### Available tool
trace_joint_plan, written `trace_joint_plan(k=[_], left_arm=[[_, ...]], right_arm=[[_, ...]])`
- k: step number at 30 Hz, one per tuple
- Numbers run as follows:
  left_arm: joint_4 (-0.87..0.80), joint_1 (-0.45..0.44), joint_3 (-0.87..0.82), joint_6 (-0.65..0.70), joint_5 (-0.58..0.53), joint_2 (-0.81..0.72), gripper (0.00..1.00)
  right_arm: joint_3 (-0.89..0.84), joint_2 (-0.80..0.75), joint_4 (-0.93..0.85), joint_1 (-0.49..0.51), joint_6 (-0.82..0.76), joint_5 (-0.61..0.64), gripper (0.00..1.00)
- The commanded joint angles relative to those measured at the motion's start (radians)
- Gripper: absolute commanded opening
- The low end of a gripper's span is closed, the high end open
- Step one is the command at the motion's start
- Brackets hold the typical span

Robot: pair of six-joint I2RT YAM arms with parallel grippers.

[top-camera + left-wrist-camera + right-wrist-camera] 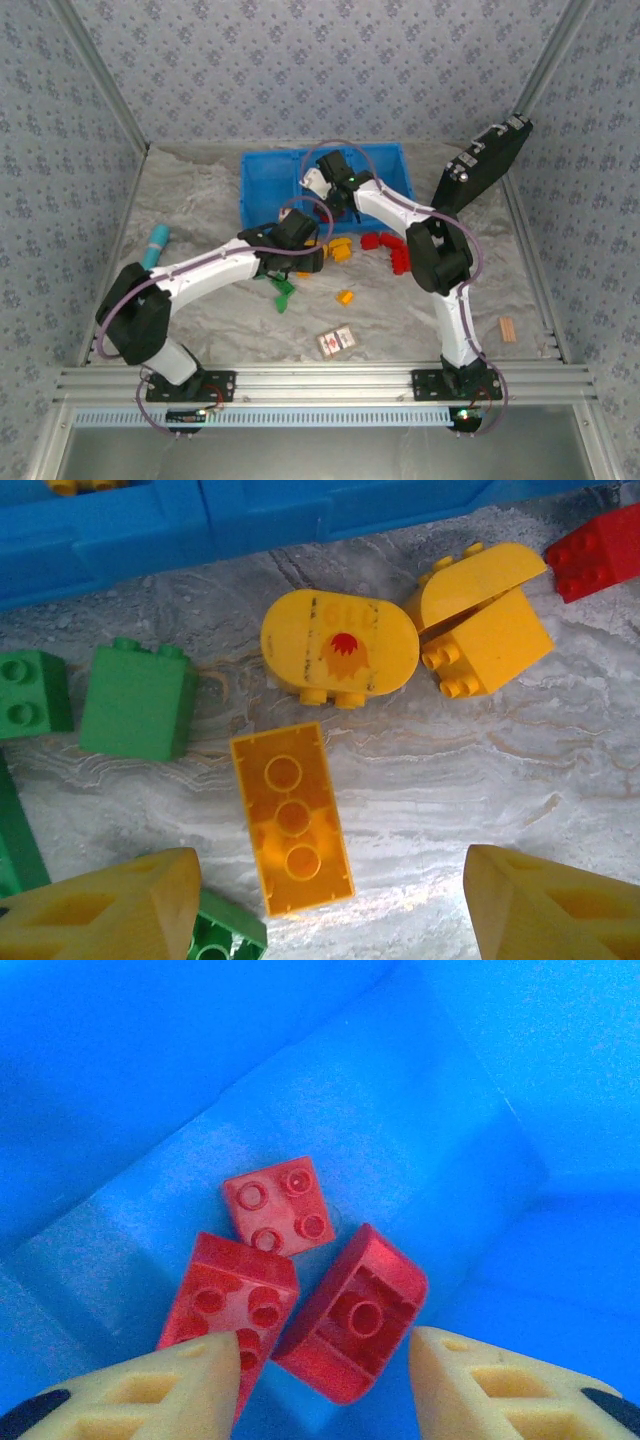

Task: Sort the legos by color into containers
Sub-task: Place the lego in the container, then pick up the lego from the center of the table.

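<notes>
My left gripper should move down next around the upside-down orange-yellow brick (303, 274) (293, 820) until a finger is at each long side, because that brick is below its open fingers.
The blue bin (250, 190) stands at the back of the table. My right gripper (335, 195) hangs inside it, open (325, 1380), over three red legos: a flat square (278, 1205), a block (230, 1305) and a curved brick (350, 1315) lying loose between the fingers. My left gripper (300, 255) is open (335, 910) low over the table, just in front of the bin wall (300, 520). An orange-yellow brick (292, 818) lies upside down ahead of its fingers. Beyond sit a rounded yellow brick (340, 645), two more yellow ones (485, 620) and green bricks (137, 702).
More red legos (385, 245) lie right of the left gripper; a small orange one (345, 296) and green ones (283, 290) lie nearer. A red-and-white card box (338, 341) sits at the front, a black device (485, 165) back right, a teal object (157, 245) left.
</notes>
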Motion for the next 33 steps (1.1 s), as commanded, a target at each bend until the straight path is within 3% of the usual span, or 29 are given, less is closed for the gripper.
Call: trace_joint_plan(k=[1, 7, 14, 20, 33], left_arm=[[-0.05, -0.012, 0.047, -0.001, -0.017, 0.046, 0.7], [-0.106, -0.025, 0.086, 0.007, -0.048, 0.116, 0.69], [-0.1, -0.034, 0.091, -0.01, -0.059, 0.176, 0.59], [-0.097, -0.034, 0.085, -0.01, -0.07, 0.21, 0.56], [-0.021, -0.016, 0.042, 0.024, -0.082, 0.233, 0.34]], right_arm=[[0.026, 0.01, 0.009, -0.015, -0.009, -0.027, 0.5], [0.017, -0.022, 0.029, -0.028, 0.006, -0.066, 0.52], [-0.032, -0.084, 0.077, -0.041, 0.006, -0.131, 0.54], [-0.073, -0.141, 0.079, -0.047, 0.005, -0.137, 0.55], [-0.519, -0.567, 0.189, -0.052, 0.083, -0.092, 0.58]])
